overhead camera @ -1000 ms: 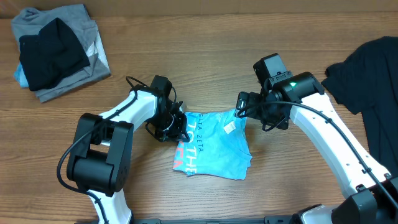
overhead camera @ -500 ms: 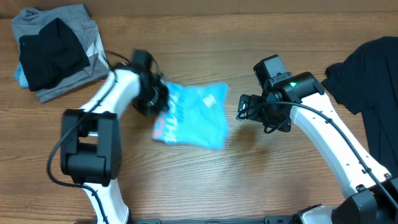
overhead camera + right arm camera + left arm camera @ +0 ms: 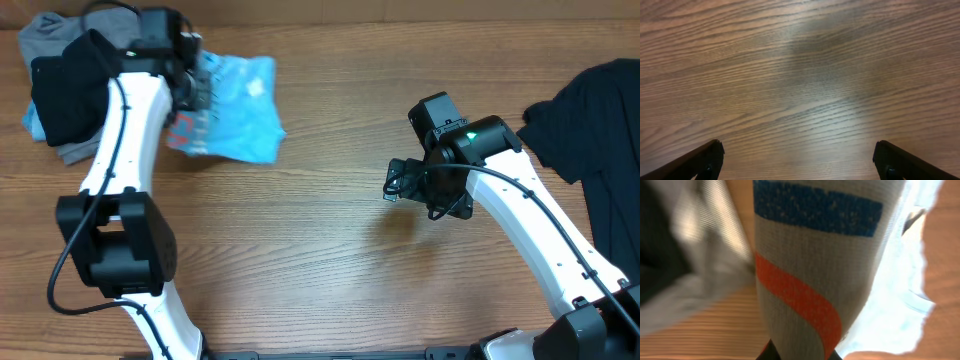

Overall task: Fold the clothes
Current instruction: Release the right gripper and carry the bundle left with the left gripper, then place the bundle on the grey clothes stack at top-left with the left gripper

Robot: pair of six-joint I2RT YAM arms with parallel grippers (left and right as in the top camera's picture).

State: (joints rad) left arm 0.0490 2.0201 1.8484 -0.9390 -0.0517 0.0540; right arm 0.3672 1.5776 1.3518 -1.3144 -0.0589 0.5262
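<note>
The robot's left hand has to carry the shirt to the left in the overhead view, over the black top of the stack (image 3: pixel 72 95) (image 3: pixel 657 250), and let it go.
My left gripper (image 3: pixel 192 88) is shut on the folded light blue shirt (image 3: pixel 238 112), which it holds at the back left of the table, next to the stack of folded clothes. The shirt looks lifted and trails to the right of the gripper. In the left wrist view its cloth (image 3: pixel 810 270), with a blue bar and a curved orange stripe, fills the middle of the frame and runs down into the jaws. The stack has a grey shirt (image 3: pixel 55 35) with a black one (image 3: pixel 75 85) on top. My right gripper (image 3: pixel 400 182) stands open over bare wood, with its fingertips (image 3: pixel 707 159) far apart.
A loose black shirt (image 3: pixel 600 125) lies spread at the right edge of the wooden table (image 3: pixel 330 260). The left wrist view shows the grey cloth (image 3: pixel 715 265) of the stack just left of the held shirt.
My left arm has swung from the table's middle to the back left and taken the blue shirt along with it. The right gripper has stayed open and drifted slightly.
</note>
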